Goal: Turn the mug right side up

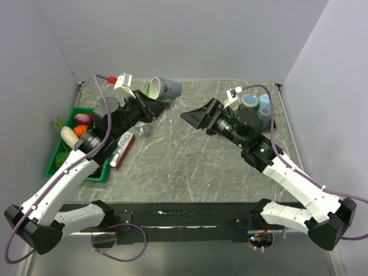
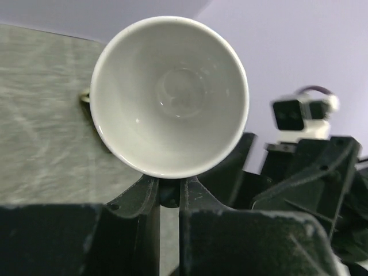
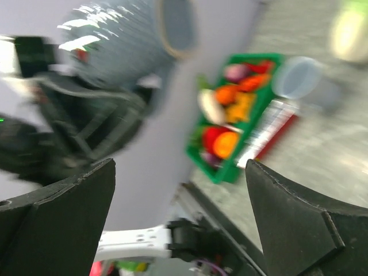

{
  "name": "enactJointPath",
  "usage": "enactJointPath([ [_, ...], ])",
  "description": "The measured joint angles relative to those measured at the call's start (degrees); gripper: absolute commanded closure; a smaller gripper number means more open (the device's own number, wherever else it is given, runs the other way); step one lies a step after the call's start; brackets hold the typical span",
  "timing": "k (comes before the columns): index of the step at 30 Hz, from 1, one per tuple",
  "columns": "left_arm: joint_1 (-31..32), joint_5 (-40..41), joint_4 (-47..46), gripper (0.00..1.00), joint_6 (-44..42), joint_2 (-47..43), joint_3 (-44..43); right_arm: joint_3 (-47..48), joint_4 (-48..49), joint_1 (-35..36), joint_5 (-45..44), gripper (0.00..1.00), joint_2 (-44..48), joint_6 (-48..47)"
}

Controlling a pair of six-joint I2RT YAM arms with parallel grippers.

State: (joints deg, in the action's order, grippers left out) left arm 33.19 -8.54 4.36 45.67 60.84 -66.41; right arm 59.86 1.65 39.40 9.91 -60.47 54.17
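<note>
The mug hangs sideways, so next the left gripper turns the mug's opening up and lowers it onto the bare tabletop beside the other, blue-gray mug.
The mug is grey outside and white inside, and it hangs tilted on its side above the back of the table with its mouth to the left. My left gripper is shut on it from below. In the left wrist view the mug faces the camera mouth-on, and the left gripper pinches a dark part just under the rim. My right gripper stands wide open a little to the right of the mug, touching nothing. Its view shows the right gripper empty and the blurred mug at the upper left.
A green crate of vegetables sits at the left edge, with a red and white box and a clear cup beside it. Blue cups stand at the back right near my right arm. Walls close in on three sides.
</note>
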Motion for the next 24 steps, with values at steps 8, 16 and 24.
enactJointPath([
  [8,0.0,11.9,12.4,0.99,-7.8,7.7,-4.9,2.0,-20.1,-0.2,-14.8,0.00,3.8,-4.6],
  [16,-0.1,20.0,20.6,0.99,-10.7,24.3,-6.9,2.1,-28.7,-2.1,-21.7,0.00,7.9,-6.9],
  [24,-0.1,25.2,23.8,0.99,-13.4,36.7,-12.7,2.1,-33.1,-4.8,-22.3,0.00,7.8,-7.2],
])
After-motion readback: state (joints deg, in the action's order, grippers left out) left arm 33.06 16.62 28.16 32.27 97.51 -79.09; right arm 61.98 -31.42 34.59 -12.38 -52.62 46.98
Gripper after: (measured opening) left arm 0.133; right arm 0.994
